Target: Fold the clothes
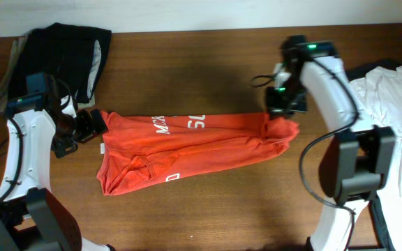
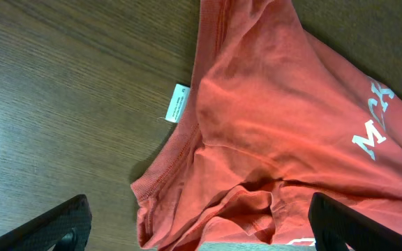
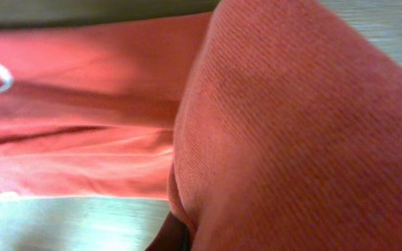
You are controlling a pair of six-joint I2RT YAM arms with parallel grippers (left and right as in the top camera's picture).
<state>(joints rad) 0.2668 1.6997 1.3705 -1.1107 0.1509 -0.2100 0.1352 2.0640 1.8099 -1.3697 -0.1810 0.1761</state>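
The T-shirt (image 1: 187,143) still lies long, so I should move my right gripper to the left in the overhead view before I lay the held end over the white lettering.
A red-orange T-shirt (image 1: 187,143) with white lettering lies folded lengthwise across the middle of the wooden table. My right gripper (image 1: 283,111) is shut on the T-shirt's right end; in the right wrist view a bunched fold of the T-shirt (image 3: 299,132) fills the right half of the frame and hides most of the fingers. My left gripper (image 1: 89,127) stands open at the shirt's left end, its two dark fingers (image 2: 44,226) spread on either side of the T-shirt's crumpled hem (image 2: 229,202), not touching it. A small white label (image 2: 178,102) sticks out from the seam.
A dark garment (image 1: 65,52) lies heaped at the back left corner. A white garment (image 1: 389,104) lies at the right edge of the table, beside the right arm. Bare brown wood (image 1: 201,209) runs along the front.
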